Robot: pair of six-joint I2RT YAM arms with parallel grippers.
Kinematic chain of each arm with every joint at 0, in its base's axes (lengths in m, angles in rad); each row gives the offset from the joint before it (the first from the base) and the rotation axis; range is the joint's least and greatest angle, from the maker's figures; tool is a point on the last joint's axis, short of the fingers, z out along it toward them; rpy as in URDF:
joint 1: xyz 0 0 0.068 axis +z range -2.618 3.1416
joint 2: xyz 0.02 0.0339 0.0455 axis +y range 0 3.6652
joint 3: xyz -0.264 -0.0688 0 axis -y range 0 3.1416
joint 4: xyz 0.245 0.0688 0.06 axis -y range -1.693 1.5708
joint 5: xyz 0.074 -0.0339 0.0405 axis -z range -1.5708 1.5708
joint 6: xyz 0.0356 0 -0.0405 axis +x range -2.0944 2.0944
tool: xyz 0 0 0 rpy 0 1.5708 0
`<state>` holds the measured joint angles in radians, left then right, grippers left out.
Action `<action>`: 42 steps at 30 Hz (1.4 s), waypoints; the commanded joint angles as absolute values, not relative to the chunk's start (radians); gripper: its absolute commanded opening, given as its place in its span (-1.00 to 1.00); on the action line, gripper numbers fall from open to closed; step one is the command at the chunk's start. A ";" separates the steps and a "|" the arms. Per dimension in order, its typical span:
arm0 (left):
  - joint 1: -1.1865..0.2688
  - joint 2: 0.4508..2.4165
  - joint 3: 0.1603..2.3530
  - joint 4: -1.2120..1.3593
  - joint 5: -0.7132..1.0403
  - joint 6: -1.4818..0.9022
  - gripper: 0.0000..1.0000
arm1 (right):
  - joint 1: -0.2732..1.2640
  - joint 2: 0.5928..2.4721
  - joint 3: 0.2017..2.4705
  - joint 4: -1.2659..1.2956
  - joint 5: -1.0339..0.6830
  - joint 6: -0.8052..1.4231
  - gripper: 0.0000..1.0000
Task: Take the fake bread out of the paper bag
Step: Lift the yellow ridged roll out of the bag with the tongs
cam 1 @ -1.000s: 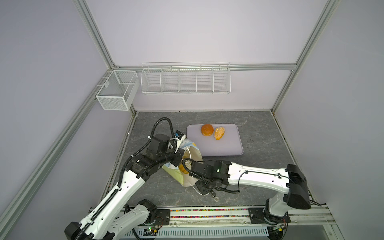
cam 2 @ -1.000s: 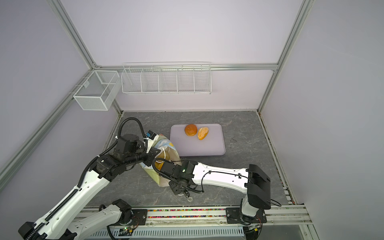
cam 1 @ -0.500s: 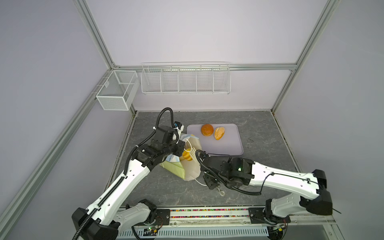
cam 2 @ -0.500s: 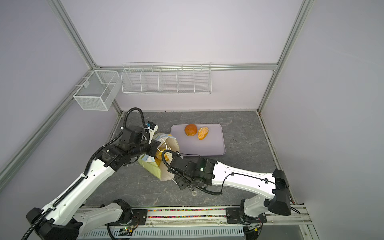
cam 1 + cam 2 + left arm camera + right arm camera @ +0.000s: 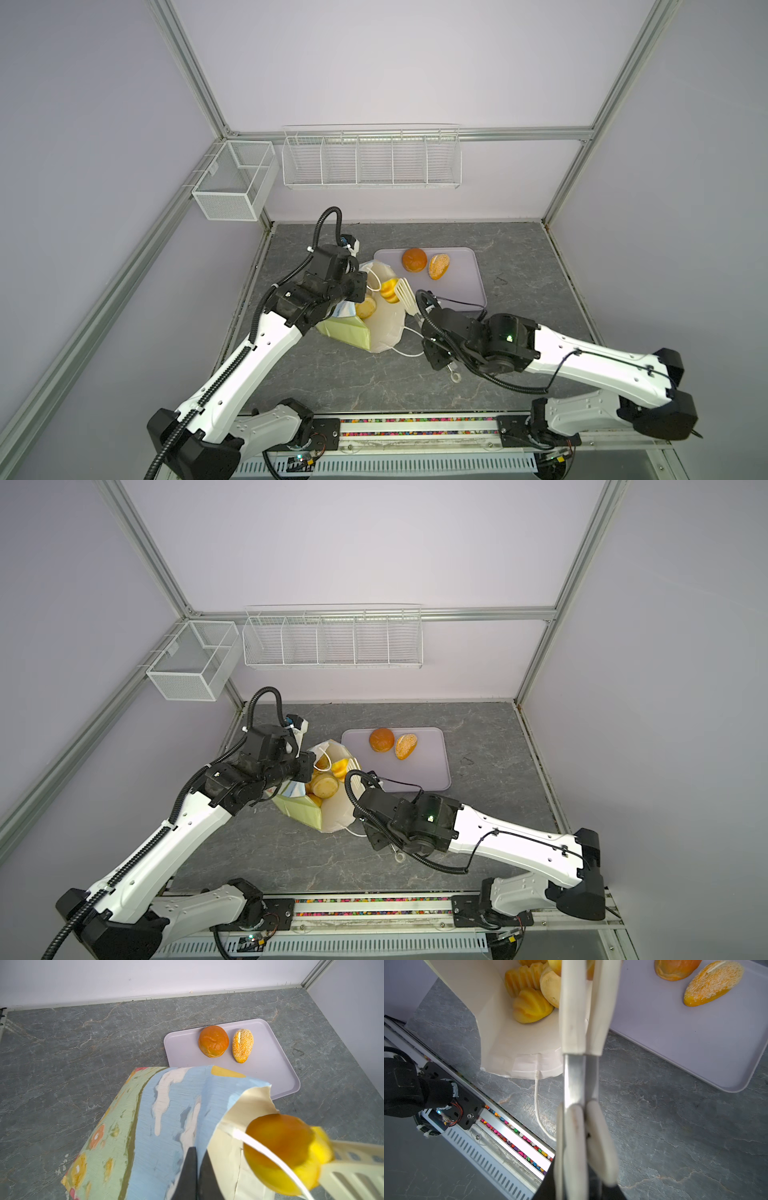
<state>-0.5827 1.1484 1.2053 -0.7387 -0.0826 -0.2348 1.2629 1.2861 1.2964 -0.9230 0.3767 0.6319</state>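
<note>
The bare tray past the seeded roll (image 5: 439, 266) has room, so my right gripper will swing outward from the bag (image 5: 376, 332) next, go down there and release the yellow ridged roll from the cream tongs.
The paper bag (image 5: 376, 332) leans open in both top views, white lining up, green side panel (image 5: 301, 810) to the left. My left gripper (image 5: 198, 1150) is shut on the bag's rim, at the left of the mouth (image 5: 360, 291). My right gripper (image 5: 581, 1188) is shut on cream tongs (image 5: 581, 1022). The slotted heads of the tongs (image 5: 405, 295) clamp an orange-yellow roll (image 5: 388, 289) at the bag's mouth. More fake bread (image 5: 531, 1004) lies inside the bag. A round bun (image 5: 414, 259) and a seeded roll (image 5: 439, 266) rest on the tray (image 5: 461, 291).
The bag's white cord handle (image 5: 409, 353) trails on the dark stone tabletop beside the right gripper (image 5: 422, 324). Wire baskets (image 5: 370, 158) hang on the back wall. A rail (image 5: 415, 424) runs along the table's front edge. The tray's near corner lies close behind the right wrist.
The left gripper has pulled the bag's rim up and back, tipping the mouth wider. The right arm has swung out to the right, and the tongs now hold a roll at the mouth.
</note>
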 commanded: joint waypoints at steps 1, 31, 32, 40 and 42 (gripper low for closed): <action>-0.583 1.152 1.256 -0.750 -0.123 -0.266 -1.00 | 1.248 1.228 1.270 -0.863 0.453 0.637 -0.87; -0.583 1.109 1.264 -0.834 -0.189 -0.211 -1.00 | 0.496 1.312 1.082 -0.796 -0.032 0.510 -0.88; -0.583 1.106 1.264 -0.834 -0.189 -0.208 -1.00 | 0.467 1.334 1.077 -0.779 -0.060 0.504 -0.88; -0.583 1.097 1.251 -0.828 -0.184 -0.180 -1.00 | 0.358 1.545 1.169 -0.733 -0.164 0.460 -0.88; -0.583 1.095 1.250 -0.828 -0.181 -0.173 -1.00 | 0.339 1.597 1.204 -0.732 -0.184 0.459 -0.88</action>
